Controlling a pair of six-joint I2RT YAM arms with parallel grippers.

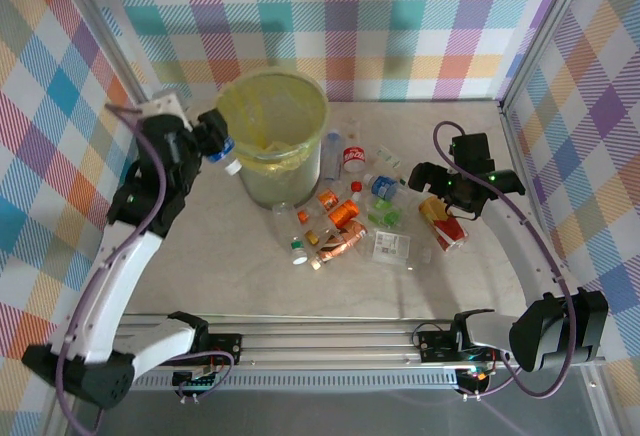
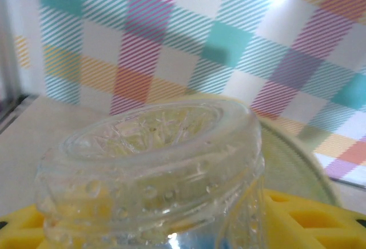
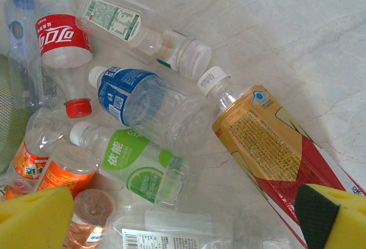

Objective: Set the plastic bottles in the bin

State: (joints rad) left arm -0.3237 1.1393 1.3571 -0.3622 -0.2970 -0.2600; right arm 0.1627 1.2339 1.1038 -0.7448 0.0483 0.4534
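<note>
Next, my left gripper, still outside the bin's rim with the bottle, swings across, lowers inside and releases the bottle, as the bin's opening [image 1: 273,119] [image 2: 291,160] lies beside this gripper.
My left gripper [image 1: 216,143] is shut on a clear plastic bottle [image 1: 226,154] with a blue label and white cap, held in the air just left of the bin's rim. In the left wrist view the bottle's ribbed base [image 2: 154,163] sits between the yellow pads [image 2: 320,217]. The bin [image 1: 272,128] is tall and round, lined with a yellow bag. Several more bottles lie in a heap [image 1: 345,218] right of the bin. My right gripper [image 1: 441,193] hangs open over a yellow-and-red bottle [image 3: 269,146], beside a blue-label bottle [image 3: 134,97] and a green-label one [image 3: 131,163].
Checked walls close off the table at the back and both sides. A metal rail [image 1: 330,341] runs along the near edge. A red-label bottle [image 3: 63,37] and a clear one with a white label [image 3: 114,15] lie at the heap's far side, close to the bin.
</note>
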